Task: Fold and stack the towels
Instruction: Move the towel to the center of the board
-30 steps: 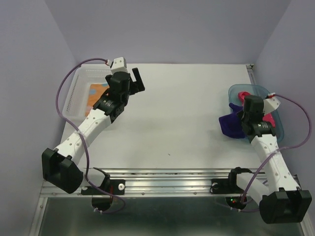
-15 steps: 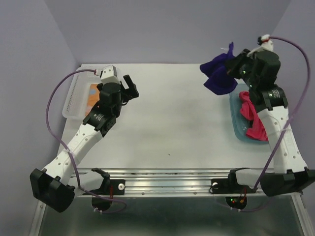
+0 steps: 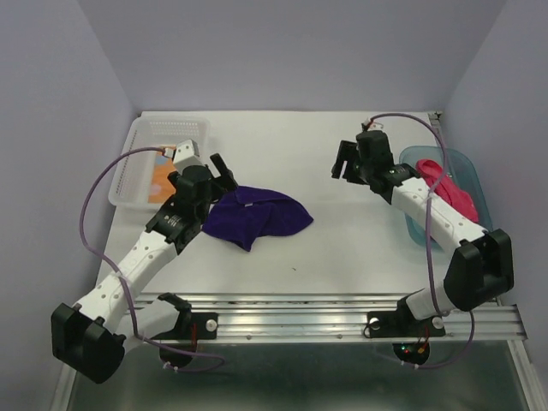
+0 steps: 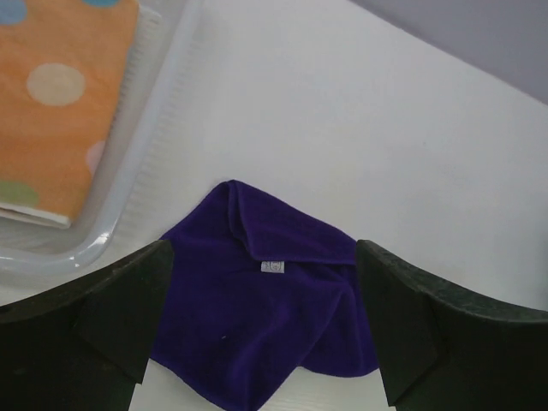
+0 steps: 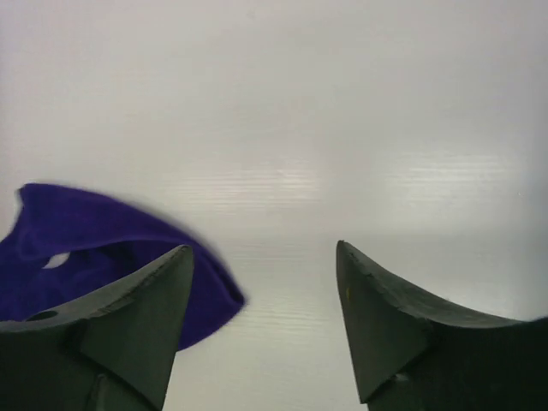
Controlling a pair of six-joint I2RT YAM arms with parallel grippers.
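Observation:
I will move my left gripper back and down onto the purple towel's near corner (image 3: pixel 247 244) (image 4: pixel 242 397) to close there, because that corner sticks out onto bare table.
A dark purple towel (image 3: pixel 257 216) lies crumpled on the table left of centre, white tag up (image 4: pixel 272 266). My left gripper (image 3: pixel 220 170) hovers open just over its left edge; in the left wrist view the towel (image 4: pixel 265 325) spreads between the open gripper (image 4: pixel 263 248). My right gripper (image 3: pixel 342 162) is open and empty over bare table at the right. Its wrist view shows the open gripper (image 5: pixel 262 247) and the purple towel (image 5: pixel 94 248) off to the left. An orange dotted towel (image 3: pixel 163 171) (image 4: pixel 60 94) lies folded in the clear basket. The pink-red towel (image 3: pixel 447 185) sits in the teal tub.
The clear plastic basket (image 3: pixel 164 128) stands at the back left, its rim (image 4: pixel 128 197) close to the purple towel. The teal translucent tub (image 3: pixel 413 224) is at the right edge, beside the right forearm. Walls enclose the table on three sides.
The right arm lifted the purple towel out of the tub, swung it left and let it go; it now lies on the table. The left gripper came down towards it.

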